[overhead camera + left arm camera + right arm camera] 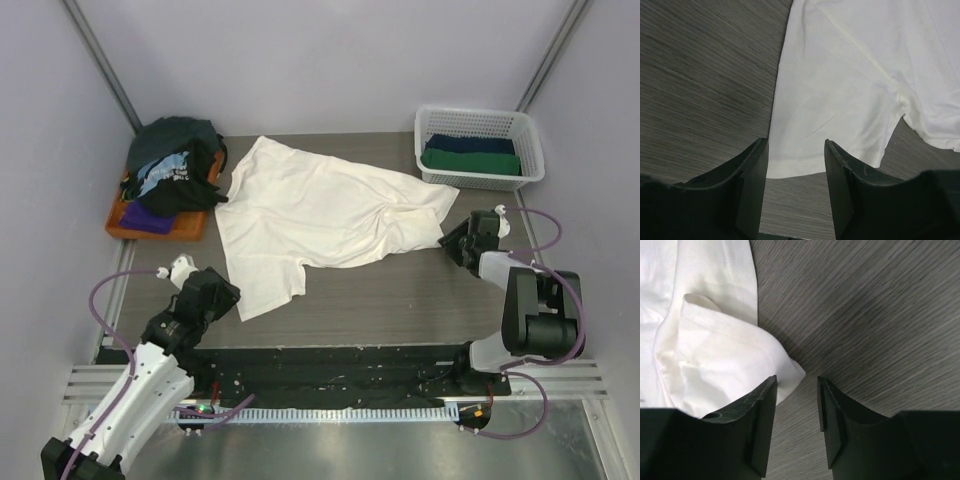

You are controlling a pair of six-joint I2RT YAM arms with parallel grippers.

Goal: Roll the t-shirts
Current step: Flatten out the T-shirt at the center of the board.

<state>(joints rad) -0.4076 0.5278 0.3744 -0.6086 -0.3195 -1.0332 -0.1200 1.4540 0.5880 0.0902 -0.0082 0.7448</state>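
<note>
The shirt's nearest corner (244, 314) (778, 168) gets my left gripper lowered onto it next, one finger to each side of the shirt's edge, as its hem lies ungripped below the parted fingers.
A cream-white t-shirt (320, 215) lies spread flat across the middle of the table, plain side up. My left gripper (230, 297) is open at the shirt's near-left corner. In the left wrist view the hem (840, 100) lies under the gap between the parted fingers of this gripper (796, 142), ungripped. My right gripper (452, 240) is open at the shirt's right edge. In the right wrist view a folded corner of the shirt (715, 355) lies beside the left finger, and bare table shows between the jaws of that gripper (796, 379). More t-shirts (172, 170), black, teal and purple, are piled at the back left.
The pile rests on a flat orange tray (125, 226). A white lattice basket (480, 128) at the back right holds a navy and a green rolled tee. Grey walls close in the left, right and back sides.
</note>
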